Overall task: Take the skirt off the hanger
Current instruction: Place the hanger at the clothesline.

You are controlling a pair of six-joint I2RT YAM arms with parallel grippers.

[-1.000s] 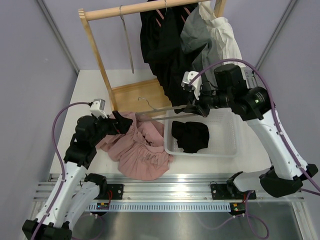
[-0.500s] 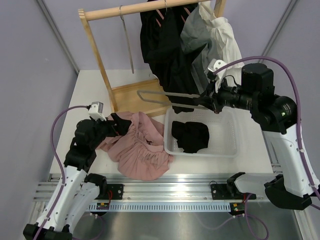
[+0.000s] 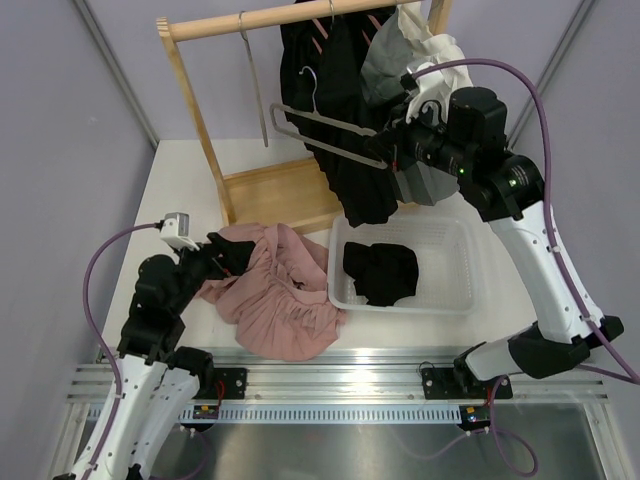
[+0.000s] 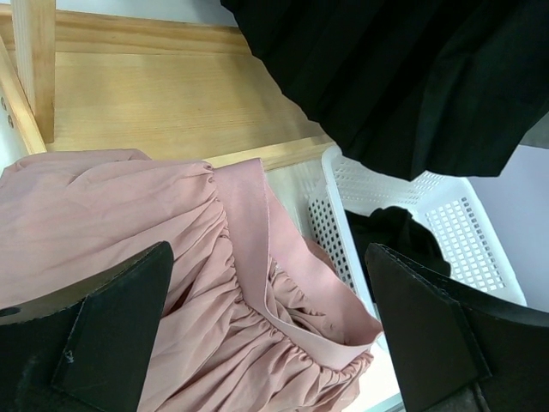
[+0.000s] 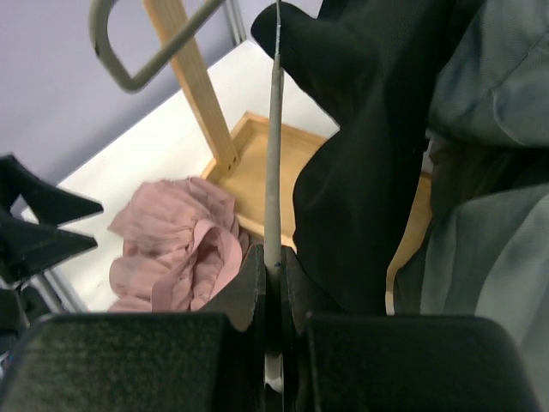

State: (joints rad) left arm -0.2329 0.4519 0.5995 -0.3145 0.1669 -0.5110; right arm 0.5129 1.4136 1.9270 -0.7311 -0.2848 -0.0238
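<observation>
My right gripper will next swing to the left in the top view, hook the hanger onto the bar by the spare hanger and let go of it.
The pink skirt [image 3: 275, 295] lies crumpled on the table, left of the basket; it also shows below the jaws in the left wrist view [image 4: 171, 257] and at the lower left of the right wrist view [image 5: 171, 240]. My left gripper [image 3: 235, 254] [image 4: 274, 335] hovers open at the skirt's left edge, with only cloth below it. The bare grey hanger [image 3: 330, 135] [image 5: 273, 154] is held up in front of the hanging black clothes, nothing on it. My right gripper [image 3: 388, 152] [image 5: 273, 266] is shut on its bar.
A wooden rack has its rail [image 3: 280, 18] at the back and its base [image 3: 275, 190] behind the skirt. Black garments [image 3: 330, 80], a grey-and-white garment [image 3: 425, 60] and a spare hanger [image 3: 252, 85] hang from it. A white basket [image 3: 455, 295] holds black cloth [image 3: 380, 272].
My right arm has lifted the bare hanger from just above the basket up and back towards the rack. My left arm has drawn back a little to the left.
</observation>
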